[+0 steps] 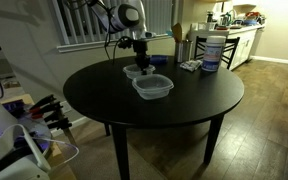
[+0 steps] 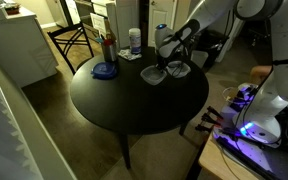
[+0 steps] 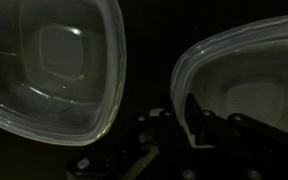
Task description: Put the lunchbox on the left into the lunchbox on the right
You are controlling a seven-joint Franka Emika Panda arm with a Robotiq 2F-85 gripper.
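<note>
My gripper needs to lift the smaller lunchbox next, carry it over that empty box (image 1: 153, 87) (image 3: 60, 62) and let go of the smaller lunchbox's rim, because the larger lunchbox is open and empty beside it.
Two clear plastic lunchboxes stand side by side on the round black table (image 1: 104, 100). The smaller one (image 1: 133, 71) is farther back, and the larger one (image 1: 152, 87) is in front of it. Both show in an exterior view, close together (image 2: 154, 74) (image 2: 177, 70). My gripper (image 1: 139, 62) is lowered onto the smaller lunchbox. In the wrist view my fingers (image 3: 179, 120) straddle the rim of one lunchbox (image 3: 249, 70) and appear closed on its wall. The other lunchbox (image 3: 54, 60) lies beside it, empty.
A large white tub and a small flat item (image 1: 190, 65) stand at the table's far edge. A blue lid (image 2: 105, 70) and a holder with utensils also stand there. A chair stands at the table.
</note>
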